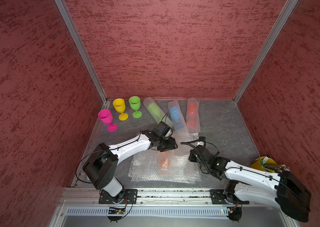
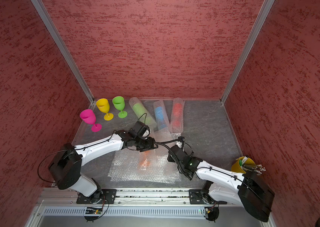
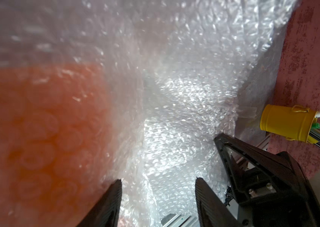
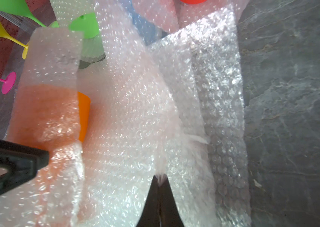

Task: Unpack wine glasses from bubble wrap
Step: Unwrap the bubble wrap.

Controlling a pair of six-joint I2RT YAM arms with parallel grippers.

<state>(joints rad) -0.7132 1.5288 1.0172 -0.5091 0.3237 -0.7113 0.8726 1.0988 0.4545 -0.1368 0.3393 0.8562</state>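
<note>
The pinched fold of the wrap stands in a raised line, so my right gripper eases down toward the flat bubble wrap layers by the wrap's side edge and releases it next.
An orange wine glass (image 1: 164,160) lies half rolled in a loosened bubble wrap (image 1: 147,171) sheet at the middle front of the table. In the right wrist view part of its orange bowl (image 4: 83,118) shows bare. My left gripper (image 3: 158,179) is open over the far end of this roll, with the wrapped orange glass (image 3: 37,127) just outside one finger and only wrap between the jaws. My right gripper (image 4: 160,176) is shut on a pinched fold of that wrap (image 4: 135,118), to the right of the glass. Pink (image 1: 106,118), yellow (image 1: 119,107) and green (image 1: 135,104) glasses stand unwrapped at the back left.
Three wrapped rolls lie at the back middle, showing green (image 1: 154,112), blue (image 1: 176,116) and red (image 1: 192,116) through the wrap. A yellow bucket (image 1: 263,164) with pencils stands at the right edge beside my right arm. Red walls close in three sides.
</note>
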